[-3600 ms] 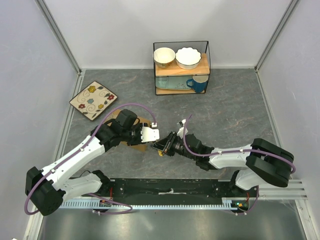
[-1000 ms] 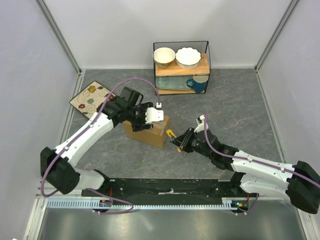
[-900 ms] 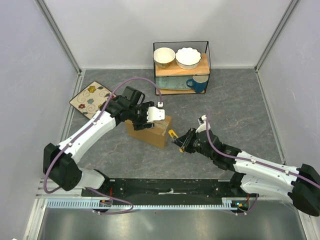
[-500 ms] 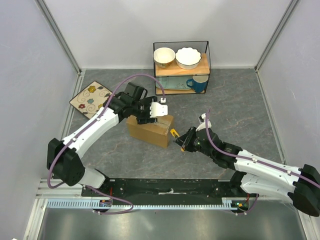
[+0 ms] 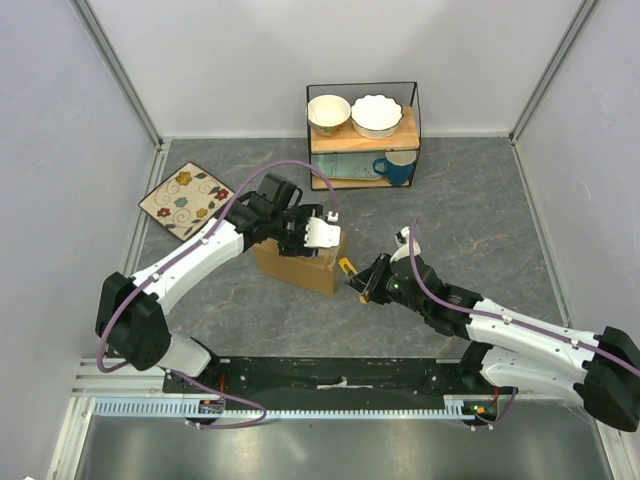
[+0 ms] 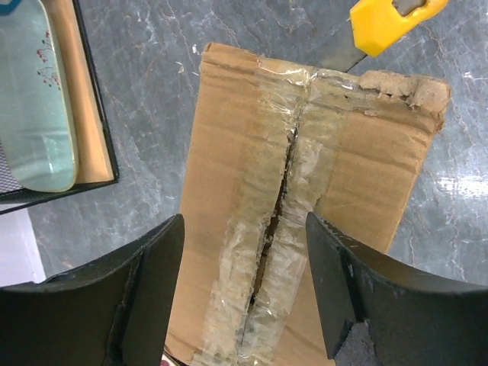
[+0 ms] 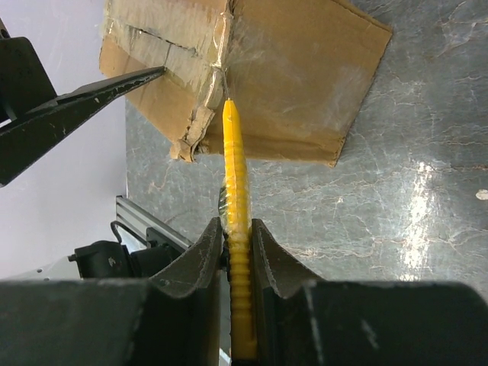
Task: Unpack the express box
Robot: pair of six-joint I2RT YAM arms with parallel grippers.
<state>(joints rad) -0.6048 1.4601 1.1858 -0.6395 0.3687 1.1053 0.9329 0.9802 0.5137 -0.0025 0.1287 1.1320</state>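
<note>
The top seam of the box is split, so my right gripper needs to nudge toward the box's edge next, then carry the knife away over empty table (image 7: 433, 191).
The express box (image 5: 297, 264) is a brown carton in mid table, its taped top seam (image 6: 278, 221) split along the middle. My left gripper (image 5: 322, 232) hovers open just above the box's top, one finger (image 6: 145, 282) on each side of the seam. My right gripper (image 5: 366, 283) is shut on the yellow utility knife (image 7: 235, 191), right of the box. The knife's blade tip meets the box's upper corner edge (image 7: 221, 76). The knife's yellow end also shows in the left wrist view (image 6: 393, 23).
A wire shelf (image 5: 362, 135) with two bowls, a blue mug and a plate stands at the back. A flowered square plate (image 5: 186, 200) lies at the back left. The arm bases and rail run along the near edge.
The left arm has swung right and back, still over the box's right part. The box turned slightly. The right gripper with the knife stayed at the box's right edge.
</note>
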